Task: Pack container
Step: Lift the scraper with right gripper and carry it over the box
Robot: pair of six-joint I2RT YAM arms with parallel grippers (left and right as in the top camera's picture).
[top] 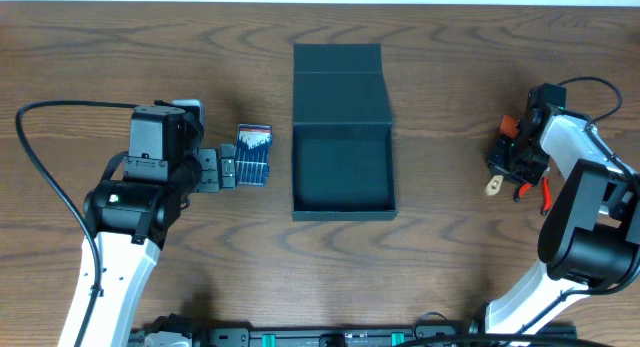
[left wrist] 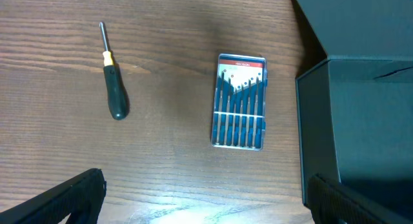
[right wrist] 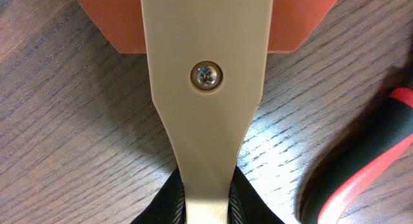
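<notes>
The bottom of the container [top: 342, 177] is bare, so my right gripper will next lift the scraper, carry it to the left in the overhead view and let it go down inside.
The container [top: 342, 177] is a dark teal box in mid-table with its flap lid [top: 338, 83] folded back; its wall [left wrist: 361, 121] fills the right of the left wrist view. My left gripper [top: 215, 170] [left wrist: 206, 204] stands wide open above bare wood, just left of a small blue case of precision screwdrivers [top: 253, 155] [left wrist: 239, 101]. At the far right, my right gripper [top: 510, 165] [right wrist: 206, 208] is shut on the beige handle [right wrist: 205, 88] of a tool with an orange head [right wrist: 206, 17] that lies on the table.
A screwdriver [left wrist: 113, 75] with a black handle and yellow collar lies left of the blue case. Pliers with red-and-black handles [right wrist: 374, 166] [top: 545, 192] lie right beside the gripped tool. The brown wooden table [top: 450, 257] runs under everything.
</notes>
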